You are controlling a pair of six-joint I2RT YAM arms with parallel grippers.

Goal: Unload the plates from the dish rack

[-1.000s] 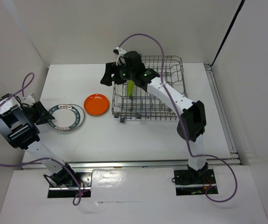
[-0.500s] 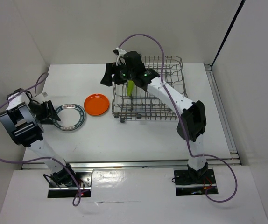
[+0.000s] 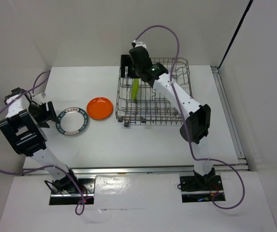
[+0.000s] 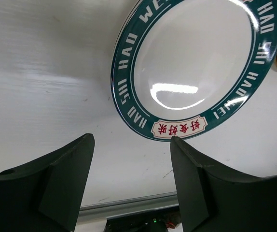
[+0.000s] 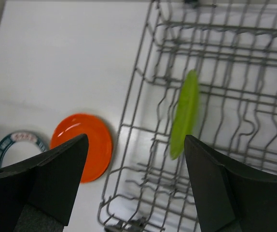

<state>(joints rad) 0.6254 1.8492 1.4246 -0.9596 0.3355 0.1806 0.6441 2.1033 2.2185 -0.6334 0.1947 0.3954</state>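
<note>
My right gripper goes down and to its right in the wrist view next. The green plate stands on edge below there, and the fingers go astride its top rim.
The grey wire dish rack stands at the back right of the table, and a lime green plate stands on edge between its tines. My right gripper hovers open above the rack's far left corner. Below its spread fingers its wrist view shows the green plate and the rack's rim. An orange plate lies flat left of the rack. The white plate with a dark lettered ring lies further left. My left gripper is open just left of it, clear of the lettered plate.
White walls close in the table on the left, back and right. A metal rail runs along the near edge and another down the right side. Purple cables loop off both arms.
My left gripper has opened and let go of the lettered plate, which now lies flat on the table. My right gripper has swung from the rack's left side to its far left corner.
</note>
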